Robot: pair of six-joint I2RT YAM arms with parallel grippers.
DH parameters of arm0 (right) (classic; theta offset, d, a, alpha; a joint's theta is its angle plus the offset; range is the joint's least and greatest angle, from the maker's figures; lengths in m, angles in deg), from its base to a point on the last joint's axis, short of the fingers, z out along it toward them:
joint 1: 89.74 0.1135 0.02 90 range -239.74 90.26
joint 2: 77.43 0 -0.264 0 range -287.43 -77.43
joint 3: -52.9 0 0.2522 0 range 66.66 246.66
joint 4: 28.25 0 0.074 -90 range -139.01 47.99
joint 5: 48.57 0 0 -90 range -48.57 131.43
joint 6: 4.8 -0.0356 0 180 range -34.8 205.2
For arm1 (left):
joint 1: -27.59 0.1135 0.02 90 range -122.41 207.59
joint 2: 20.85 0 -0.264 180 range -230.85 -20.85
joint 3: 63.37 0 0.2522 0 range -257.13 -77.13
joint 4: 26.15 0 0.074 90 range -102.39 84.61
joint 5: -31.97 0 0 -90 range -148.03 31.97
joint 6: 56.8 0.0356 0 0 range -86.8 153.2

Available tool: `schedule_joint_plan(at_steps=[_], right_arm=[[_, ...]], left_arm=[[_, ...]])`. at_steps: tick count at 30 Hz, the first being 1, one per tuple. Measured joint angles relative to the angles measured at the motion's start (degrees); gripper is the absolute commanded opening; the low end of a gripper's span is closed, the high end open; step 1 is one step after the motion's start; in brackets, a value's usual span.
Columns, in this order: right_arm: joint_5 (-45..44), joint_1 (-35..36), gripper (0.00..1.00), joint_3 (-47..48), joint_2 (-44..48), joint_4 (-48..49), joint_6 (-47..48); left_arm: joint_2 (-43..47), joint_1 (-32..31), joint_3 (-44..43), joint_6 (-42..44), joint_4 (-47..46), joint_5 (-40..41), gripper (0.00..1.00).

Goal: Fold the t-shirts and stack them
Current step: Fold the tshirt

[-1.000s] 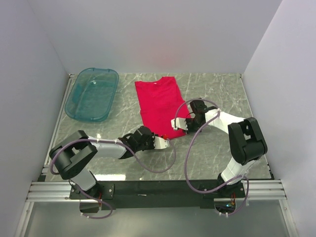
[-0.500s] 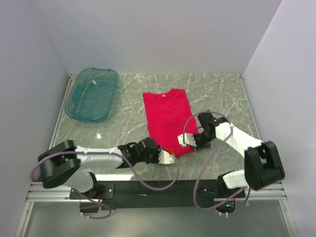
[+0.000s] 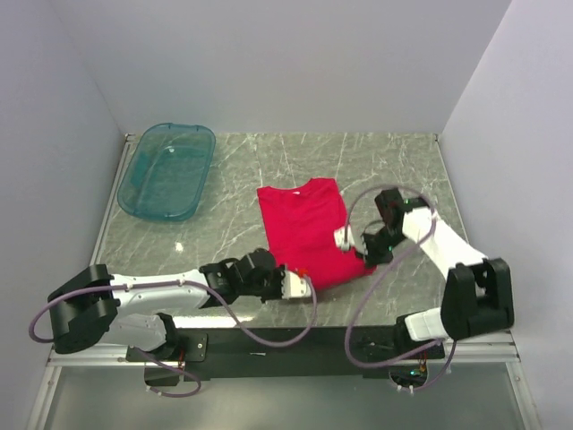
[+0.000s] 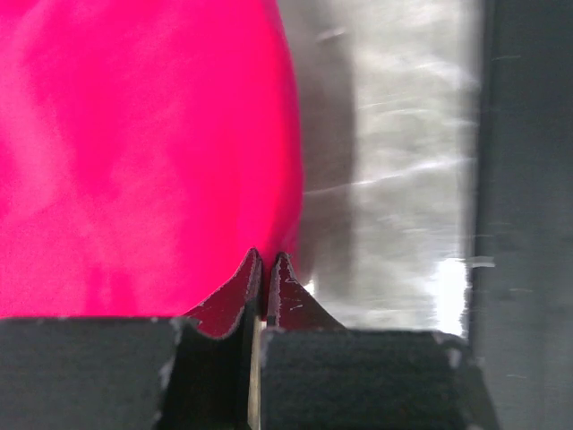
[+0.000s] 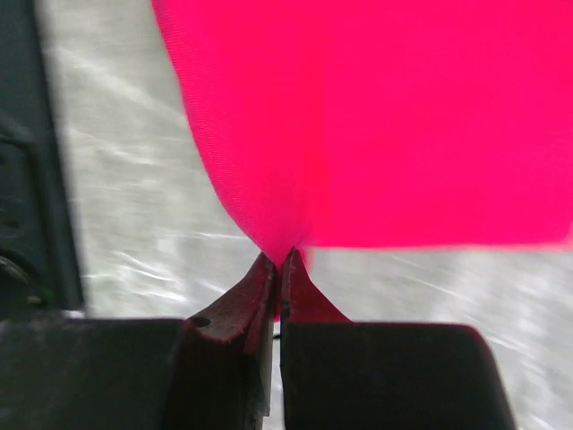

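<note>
My left gripper carries the red t-shirt's near corner away from my base next, over the red t-shirt onto its far collar corner (image 3: 264, 193).
The red t-shirt (image 3: 304, 228) lies as a long narrow strip on the marble table (image 3: 403, 161), collar end far, hem end near. My left gripper (image 3: 304, 273) is shut on its near left corner. In the left wrist view the fingertips (image 4: 267, 260) meet at the edge of the red fabric (image 4: 143, 152). My right gripper (image 3: 352, 249) is shut on the near right corner. In the right wrist view a peak of the cloth (image 5: 376, 116) runs down into the closed tips (image 5: 282, 260).
A translucent teal tub (image 3: 168, 170) stands at the far left of the table. The black rail with the arm bases (image 3: 269, 340) runs along the near edge, close behind the left gripper. White walls enclose the table on three sides.
Both grippers have closed on the hem corners. The t-shirt has slid toward the near edge and a little to the right, and both arms have drawn back with it.
</note>
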Motion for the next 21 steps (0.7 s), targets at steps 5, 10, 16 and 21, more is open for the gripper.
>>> schedule_joint_plan(at_steps=[5,10,16,21], right_arm=[[1.75,-2.25,0.00,16.31,-11.02,0.39,-3.17],[3.72,-2.19,0.00,32.79,-23.30,1.44,-9.77],[3.72,-1.84,0.00,45.29,-33.94,6.84,-20.50],[1.57,-0.94,0.00,50.60,-38.73,13.07,-29.35]], left_arm=[[0.00,11.89,-0.17,1.79,-2.08,-1.81,0.00],[-4.72,23.80,-5.27,3.45,-5.53,-4.09,0.00],[-14.40,31.12,-12.94,4.02,-9.62,-4.09,0.00],[-19.23,34.38,-17.29,4.11,-12.20,-3.13,0.00]])
